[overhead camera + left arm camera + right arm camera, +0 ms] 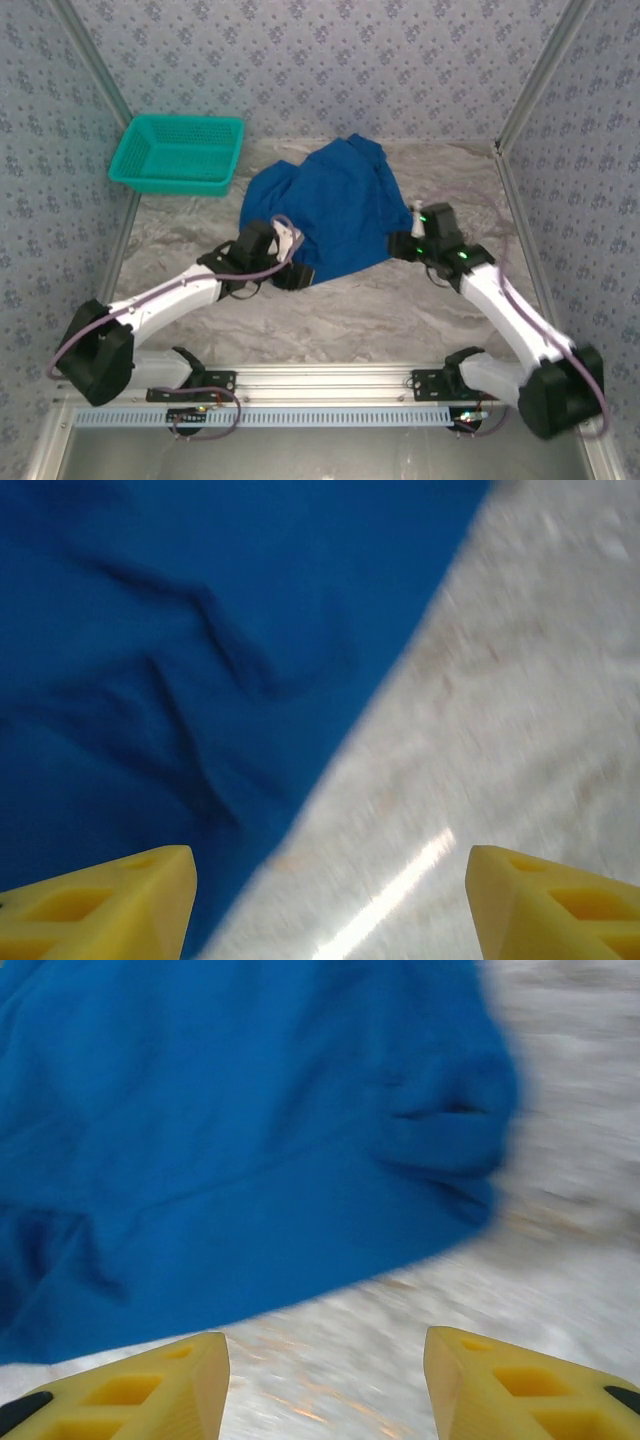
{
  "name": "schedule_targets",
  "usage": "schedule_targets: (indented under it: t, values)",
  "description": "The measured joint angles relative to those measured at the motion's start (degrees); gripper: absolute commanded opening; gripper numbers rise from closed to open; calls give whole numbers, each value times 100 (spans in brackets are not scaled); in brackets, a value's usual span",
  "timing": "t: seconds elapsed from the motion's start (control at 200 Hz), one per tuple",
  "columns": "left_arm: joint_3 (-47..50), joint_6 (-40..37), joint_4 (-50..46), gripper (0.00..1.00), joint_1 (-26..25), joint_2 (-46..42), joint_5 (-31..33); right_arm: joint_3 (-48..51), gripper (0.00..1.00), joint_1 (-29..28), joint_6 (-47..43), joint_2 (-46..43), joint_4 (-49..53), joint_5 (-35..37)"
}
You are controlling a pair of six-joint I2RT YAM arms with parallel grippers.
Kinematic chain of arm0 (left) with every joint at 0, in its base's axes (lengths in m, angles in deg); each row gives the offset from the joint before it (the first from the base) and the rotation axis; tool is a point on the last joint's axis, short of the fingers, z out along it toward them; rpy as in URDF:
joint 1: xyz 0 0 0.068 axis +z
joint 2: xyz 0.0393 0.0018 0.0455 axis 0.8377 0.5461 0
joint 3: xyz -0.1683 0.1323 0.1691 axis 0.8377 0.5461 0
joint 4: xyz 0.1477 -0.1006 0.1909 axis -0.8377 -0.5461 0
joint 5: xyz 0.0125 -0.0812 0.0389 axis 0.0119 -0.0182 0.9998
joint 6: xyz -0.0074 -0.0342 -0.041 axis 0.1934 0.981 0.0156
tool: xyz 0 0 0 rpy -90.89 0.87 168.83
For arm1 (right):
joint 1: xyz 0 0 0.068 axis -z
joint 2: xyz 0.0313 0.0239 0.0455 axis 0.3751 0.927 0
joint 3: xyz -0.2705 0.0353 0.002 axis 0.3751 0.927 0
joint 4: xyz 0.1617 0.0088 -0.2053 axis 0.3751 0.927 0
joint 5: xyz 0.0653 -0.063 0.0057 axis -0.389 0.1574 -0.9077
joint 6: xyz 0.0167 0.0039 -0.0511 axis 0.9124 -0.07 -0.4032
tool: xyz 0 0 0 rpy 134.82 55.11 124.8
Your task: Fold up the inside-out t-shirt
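The t-shirt's fold lies outward of my left gripper and below it. The gripper moves outward and down onto the creased cloth next, since bare table separates the fingers.
The inside-out t-shirt (330, 205) is a royal-blue heap, rumpled, in the middle of the marbled table. My left gripper (292, 262) hovers at its near-left corner, open. In the left wrist view the yellow fingers (110, 905) stand wide apart, with the shirt's edge (180, 670) running diagonally past them and bare table between. My right gripper (405, 240) sits at the shirt's right side, open. From the right wrist the blue cloth (230, 1130) lies just beyond the parted yellow fingertips (500, 1385), nothing between them.
A teal mesh basket (178, 153) stands at the back left of the table (350, 310). Patterned walls with metal posts close in on three sides. A metal rail (320, 385) runs along the near edge by the arm bases.
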Motion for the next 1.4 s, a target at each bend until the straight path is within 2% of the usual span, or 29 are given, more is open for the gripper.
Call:
schedule_targets:
  t: [0.08, 0.15, 0.25, 0.36, 0.45, 0.53, 0.66, 0.72, 0.749, 0.879, 0.959, 1.059, 1.139, 1.264, 1.399]
  values:
    - [-590, 269, 7, 67, 243, 579, 363, -490, 56, -520, -166, 1147, -345, -162]
    - [-986, 420, -35, 63, 411, 1084, 584, -782, 55, -728, -221, 1843, -586, -487]
    - [-1370, 507, -358, 62, 586, 1617, 896, -1176, 57, -835, -225, 2559, -817, -916]
    - [-1320, 658, -697, 65, 988, 1641, 1047, -1565, 59, -1095, -225, 3150, -1036, -1117]
    - [-1241, 728, -905, 69, 1296, 1639, 1419, -1971, 59, -1329, -225, 3617, -1091, -1115]
    - [-1075, 787, -1064, 71, 1360, 1624, 1659, -2356, 56, -1438, -232, 4019, -1117, -962]
    - [-758, 874, -1084, 69, 1368, 1633, 1591, -2704, 54, -1425, -356, 4439, -1078, -450]
    - [-743, 922, -1051, 64, 1390, 1709, 1464, -2771, 52, -1412, -466, 4527, -1016, -195]
    - [-745, 951, -992, 59, 1392, 1759, 1394, -2811, 48, -1405, -527, 4572, -979, -96]
    - [-748, 1043, -761, 31, 1416, 1921, 1091, -2957, 17, -1403, -730, 4774, -887, 92]
    - [-748, 1001, -608, 12, 1416, 1923, 920, -2953, 6, -1381, -745, 4784, -787, 46]
    - [-691, 955, -393, 0, 1416, 1875, 662, -2750, 0, -1261, -743, 4568, -743, -186]
    - [-437, 929, -247, 0, 1416, 1615, 361, -2223, 0, -1008, -758, 3952, -577, -507]
    - [144, 935, -192, 0, 1388, 776, -264, -1298, 0, -372, -741, 2448, -155, -1132]
    - [433, 953, -227, 0, 1303, 37, -855, -588, 0, 321, -632, 1202, 118, -2352]
